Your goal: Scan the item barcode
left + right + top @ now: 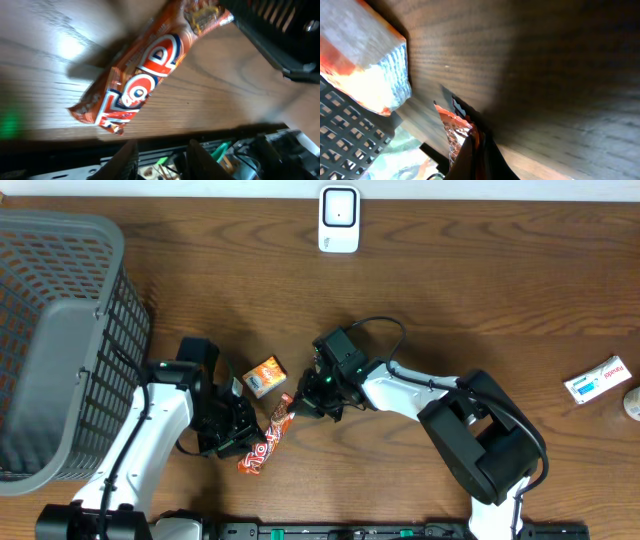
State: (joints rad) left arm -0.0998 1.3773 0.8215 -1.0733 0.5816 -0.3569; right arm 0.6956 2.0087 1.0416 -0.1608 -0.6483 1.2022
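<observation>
My right gripper has bare tabletop outward of it and to its right in the overhead view, so it will pull the wrapper's end there, and the end will slip out of its still-shut fingers.
An orange candy bar [268, 436] lies slanted on the wooden table between my two arms. Its red, white and blue lettering fills the left wrist view [145, 75]. My right gripper [300, 398] is shut on the crimped upper end of the wrapper [454, 125], its fingers [470, 157] pressed together around the foil. My left gripper [240, 438] sits beside the bar's lower end. Its jaws [162, 148] stand partly open with nothing between them, just short of the wrapper's tip. The white barcode scanner [339, 218] stands at the table's far edge. No barcode shows on the bar.
A small orange box [265, 376] lies just above the bar, close to both grippers, and shows large in the right wrist view [365, 65]. A grey mesh basket [60, 340] fills the left side. A white packet [598, 378] lies at the far right.
</observation>
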